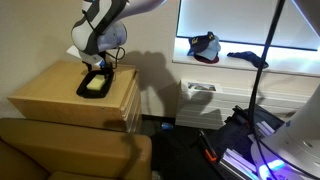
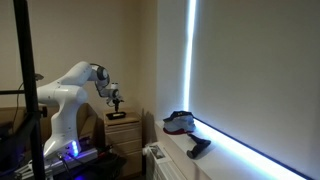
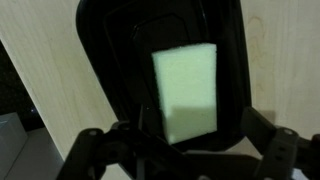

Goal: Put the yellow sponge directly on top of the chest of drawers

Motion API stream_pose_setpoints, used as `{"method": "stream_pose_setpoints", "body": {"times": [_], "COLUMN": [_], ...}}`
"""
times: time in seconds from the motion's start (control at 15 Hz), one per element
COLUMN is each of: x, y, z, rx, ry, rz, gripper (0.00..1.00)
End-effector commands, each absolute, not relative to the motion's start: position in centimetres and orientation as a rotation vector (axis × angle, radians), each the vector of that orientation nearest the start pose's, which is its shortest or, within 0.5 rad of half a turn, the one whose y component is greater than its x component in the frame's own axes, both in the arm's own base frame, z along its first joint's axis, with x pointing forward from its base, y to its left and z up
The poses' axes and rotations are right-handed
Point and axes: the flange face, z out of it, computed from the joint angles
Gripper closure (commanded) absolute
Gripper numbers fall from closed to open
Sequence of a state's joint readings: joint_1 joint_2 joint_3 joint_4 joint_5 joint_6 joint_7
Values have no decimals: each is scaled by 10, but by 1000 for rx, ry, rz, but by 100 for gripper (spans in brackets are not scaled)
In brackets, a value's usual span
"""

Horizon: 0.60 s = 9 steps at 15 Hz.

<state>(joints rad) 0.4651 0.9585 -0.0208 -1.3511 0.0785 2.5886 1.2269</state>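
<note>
The yellow sponge below fits my spread fingers, so my gripper will lower into the black tray (image 1: 84, 92) and close across it.
The yellow sponge (image 1: 96, 84) lies flat inside a black tray (image 1: 84, 92) on top of the light wooden chest of drawers (image 1: 55, 103). In the wrist view the sponge (image 3: 185, 85) fills the middle of the tray (image 3: 110, 60), with the wooden top (image 3: 40, 60) around it. My gripper (image 1: 102, 64) hangs just above the sponge, pointing down. Its fingers (image 3: 180, 138) are spread wide and hold nothing. In an exterior view the gripper (image 2: 116, 102) is small above the chest (image 2: 126, 135).
A brown padded couch (image 1: 70, 152) stands in front of the chest. A windowsill holds a cap (image 1: 205, 47) and dark items (image 1: 247, 57). A radiator (image 1: 200, 100) stands beside the chest.
</note>
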Motion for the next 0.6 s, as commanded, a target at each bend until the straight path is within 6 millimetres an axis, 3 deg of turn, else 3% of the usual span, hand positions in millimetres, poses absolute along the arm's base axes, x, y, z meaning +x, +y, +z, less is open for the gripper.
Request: {"method": "stream_pose_setpoints", "body": {"times": [0.0,0.27,0.53], "x": [689,694,700], "y": [328,328,330], "z": [141,119,112], "rx": [-2620,-2586,-2573], "ry": [1209,1221,1221], "rz": [-217,-224,-235], "gripper": [0,0,0]}}
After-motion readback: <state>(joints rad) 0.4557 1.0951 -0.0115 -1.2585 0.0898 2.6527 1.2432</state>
